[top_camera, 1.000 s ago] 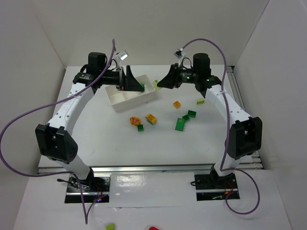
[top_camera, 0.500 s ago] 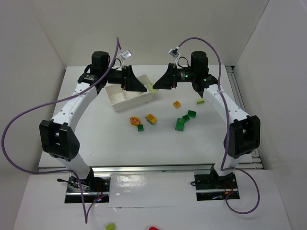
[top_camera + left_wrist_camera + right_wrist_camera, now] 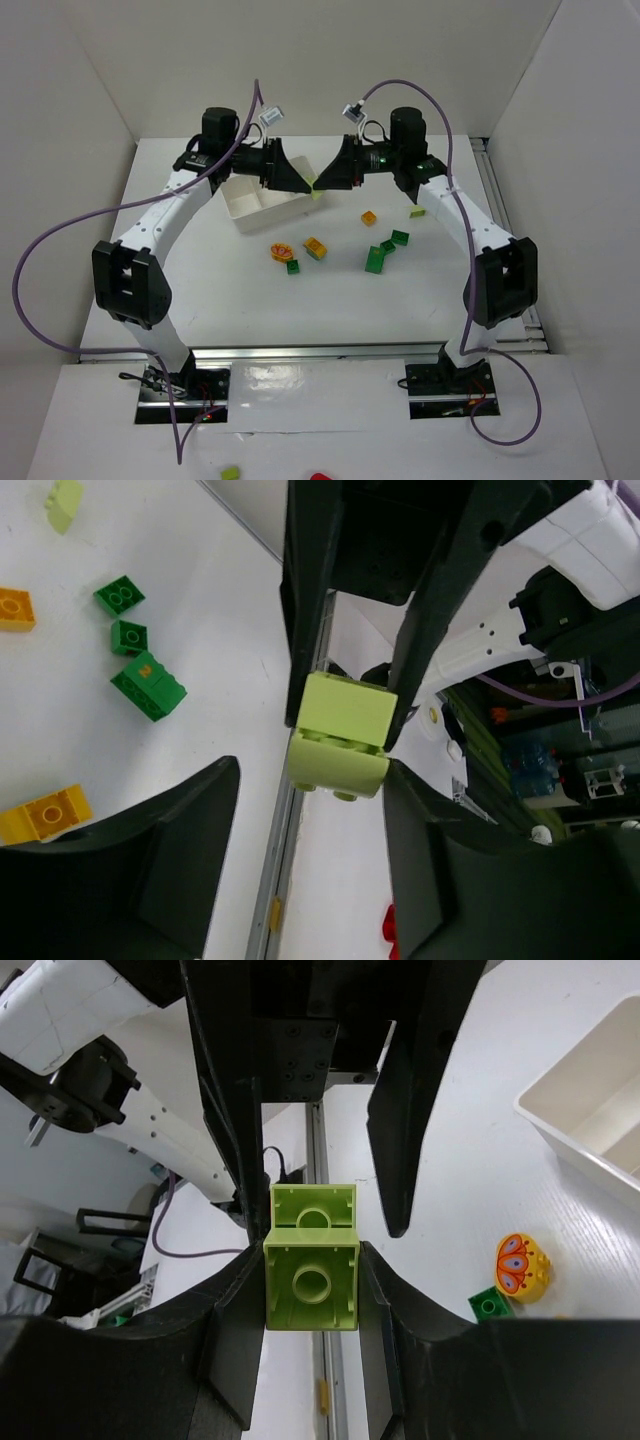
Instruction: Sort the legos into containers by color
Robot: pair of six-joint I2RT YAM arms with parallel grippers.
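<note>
My right gripper moves over the white tray's middle section (image 3: 270,198) next, lowers and releases. The section lies below it, to its left in the top view.
A pale lime-green lego (image 3: 316,190), two bricks stuck together, hangs above the right end of the white tray of containers (image 3: 245,208). My right gripper (image 3: 323,183) is shut on it; in the right wrist view the lime lego (image 3: 311,1295) fills the right gripper (image 3: 312,1260). My left gripper (image 3: 304,183) faces it from the left, open. In the left wrist view the left gripper (image 3: 312,770) straddles the lime lego (image 3: 340,735), its right finger (image 3: 430,840) touching and a gap on the left. Other legos lie on the table: orange (image 3: 369,217), lime (image 3: 417,211), dark green (image 3: 377,260).
A yellow brick (image 3: 315,247), a round yellow-orange piece (image 3: 281,251) and a small green brick (image 3: 293,266) lie in front of the tray. Another dark green brick (image 3: 400,238) sits further right. White walls enclose the table on three sides.
Both grippers moved toward each other above the tray's right end. The right one carried the lime lego leftward. The left gripper's jaws narrowed around it.
</note>
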